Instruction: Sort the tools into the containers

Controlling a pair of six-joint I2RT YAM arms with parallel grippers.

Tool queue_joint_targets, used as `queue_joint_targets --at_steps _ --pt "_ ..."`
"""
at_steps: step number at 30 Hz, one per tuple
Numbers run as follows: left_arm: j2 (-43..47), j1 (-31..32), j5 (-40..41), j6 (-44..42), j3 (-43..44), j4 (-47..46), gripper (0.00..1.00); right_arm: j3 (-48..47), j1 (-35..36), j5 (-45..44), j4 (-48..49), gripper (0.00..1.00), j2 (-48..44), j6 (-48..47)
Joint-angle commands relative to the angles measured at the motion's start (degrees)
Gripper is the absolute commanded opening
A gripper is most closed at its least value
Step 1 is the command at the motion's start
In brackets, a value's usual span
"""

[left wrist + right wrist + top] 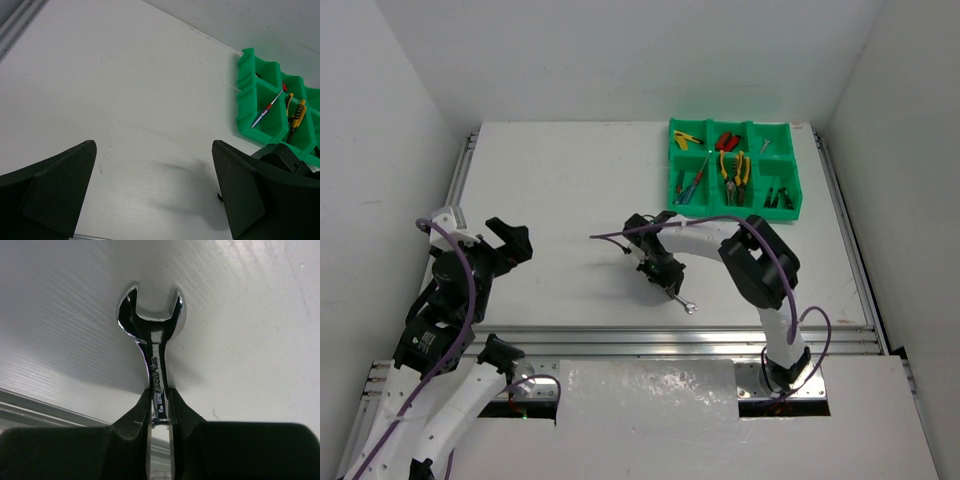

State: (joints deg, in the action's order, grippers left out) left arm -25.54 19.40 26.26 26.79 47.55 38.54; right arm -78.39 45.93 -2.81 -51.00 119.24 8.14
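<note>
I should next lift my right gripper outward to the far corner compartment [772, 139], to its right in the top view, and release the wrench [688, 306] where another lies.
My right gripper [159, 405] is shut on the shank of a silver open-end wrench [150, 320], whose forked head points away over the white table. From above, this wrench [688, 306] sticks out of the right gripper [665, 283] near the table's front edge. The green containers [796, 170] stand at the back right, holding yellow-handled pliers [735, 165], red utility knives [725, 140] and thin screwdrivers [692, 182]. At the left, my left gripper [510, 240] hangs open over bare table, with nothing between its fingers [240, 195].
A metal rail [670, 335] runs along the table's front edge, close to the wrench. White walls close in the left, back and right sides. The left wrist view shows the green tray [247, 107] at the right and the right arm's dark body [285, 157] below it.
</note>
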Motion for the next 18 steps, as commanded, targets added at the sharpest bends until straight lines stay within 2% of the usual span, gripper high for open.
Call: queue_joint_targets --at_steps 1,8,18 --pt "-0.5 -0.4 -0.6 -1.0 0.0 -2.6 0.98 4.6 0.5 0.7 19.0 0.0 0.6 2.6" --pt "-0.5 -0.4 -0.5 -1.0 0.0 -2.7 0.98 6.0 -0.4 -1.6 19.8 0.0 -8.7 3.5" --pt "-0.2 -0.4 -0.4 -0.9 0.0 -2.6 0.99 6.1 -5.8 -2.8 19.2 0.0 -14.7 5.0"
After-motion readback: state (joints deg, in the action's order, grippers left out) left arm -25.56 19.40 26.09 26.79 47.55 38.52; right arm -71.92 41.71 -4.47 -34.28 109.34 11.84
